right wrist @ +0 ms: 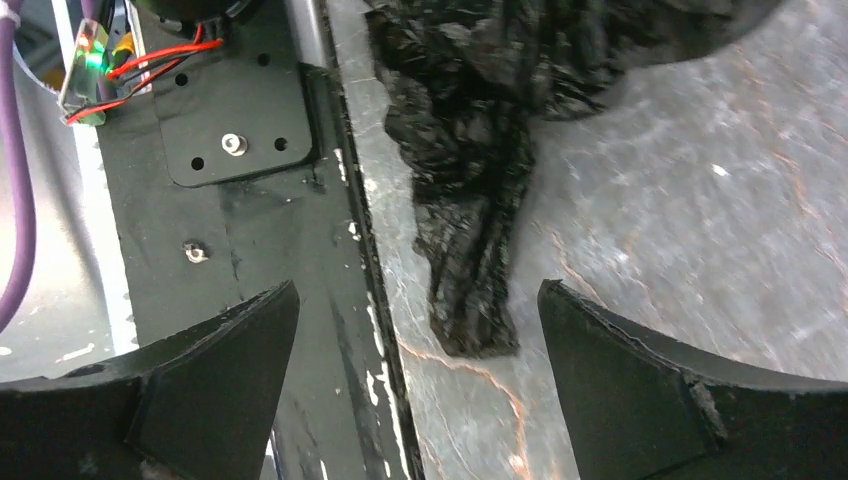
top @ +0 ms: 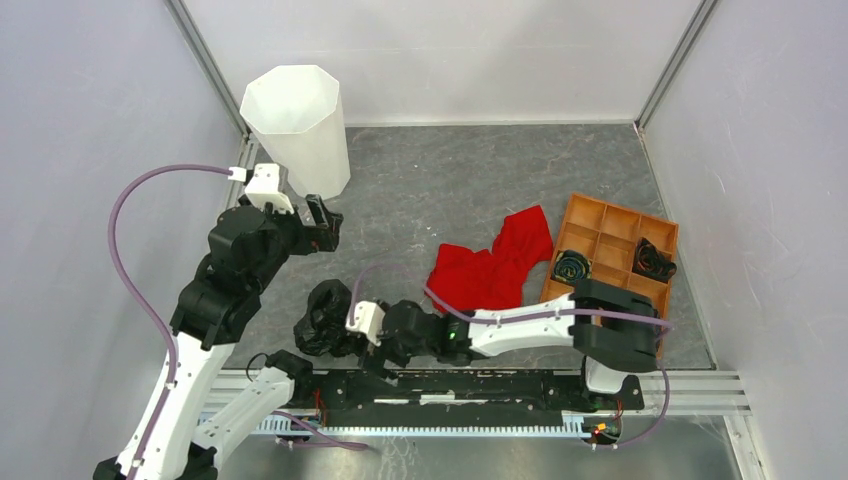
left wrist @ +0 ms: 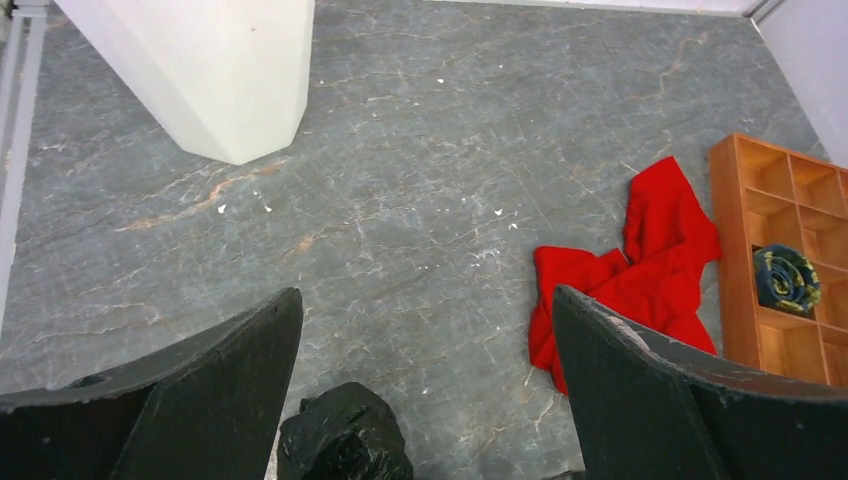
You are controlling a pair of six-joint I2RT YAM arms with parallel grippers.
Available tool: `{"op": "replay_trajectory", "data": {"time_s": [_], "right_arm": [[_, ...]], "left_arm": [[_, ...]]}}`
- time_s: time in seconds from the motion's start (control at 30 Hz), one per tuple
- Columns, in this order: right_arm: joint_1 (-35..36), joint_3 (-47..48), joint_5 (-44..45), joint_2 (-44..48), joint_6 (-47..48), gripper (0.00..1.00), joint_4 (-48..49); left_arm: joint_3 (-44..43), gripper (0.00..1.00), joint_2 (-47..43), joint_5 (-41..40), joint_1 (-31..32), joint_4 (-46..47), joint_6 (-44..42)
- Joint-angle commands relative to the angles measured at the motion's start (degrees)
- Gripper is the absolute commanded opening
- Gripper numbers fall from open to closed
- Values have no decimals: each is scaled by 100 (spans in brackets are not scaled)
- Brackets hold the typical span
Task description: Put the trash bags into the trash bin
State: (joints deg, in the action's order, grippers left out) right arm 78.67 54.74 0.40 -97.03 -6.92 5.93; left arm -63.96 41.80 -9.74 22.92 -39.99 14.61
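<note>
The narrow end of its twisted strip (right wrist: 472, 307) lines up between my open fingers. I will next lower my right gripper toward the black trash bag, onto that end.
The black trash bag (top: 327, 318) lies crumpled on the grey table near the front edge. It also shows in the left wrist view (left wrist: 345, 440) and, as a twisted strip, in the right wrist view (right wrist: 470, 180). The tall white trash bin (top: 298, 130) stands upright at the back left; its base shows in the left wrist view (left wrist: 215, 70). My right gripper (top: 352, 345) is open and empty, low at the bag's right side, the strip's end lying just ahead of its fingertips. My left gripper (top: 322, 222) is open and empty, raised between bin and bag.
A red cloth (top: 492, 265) lies mid-table. An orange compartment tray (top: 610, 255) with dark rolled items sits at the right. The black arm mounting rail (top: 450, 385) runs along the near edge, right beside the bag. Grey walls close in left and right.
</note>
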Motion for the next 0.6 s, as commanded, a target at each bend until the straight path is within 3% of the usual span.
{"op": "replay_trajectory", "data": {"time_s": [0.0, 0.17, 0.37, 0.43, 0.5, 0.57], "right_arm": [[176, 484, 412, -491, 362, 93, 488], [209, 742, 1254, -998, 404, 74, 531], [204, 513, 1846, -1337, 400, 59, 962], [206, 502, 2006, -1341, 373, 46, 1036], [93, 511, 2016, -1179, 189, 25, 1041], [-236, 479, 1583, -851, -354, 8, 1069]], "left_arm": [[-16, 100, -33, 319, -7, 236, -120], [-55, 100, -131, 526, -7, 136, 77], [-368, 100, -104, 445, -7, -165, 121], [-500, 100, -98, 394, -7, -231, 121], [-620, 100, -65, 346, -14, -262, 133], [-696, 100, -31, 280, -7, -252, 169]]}}
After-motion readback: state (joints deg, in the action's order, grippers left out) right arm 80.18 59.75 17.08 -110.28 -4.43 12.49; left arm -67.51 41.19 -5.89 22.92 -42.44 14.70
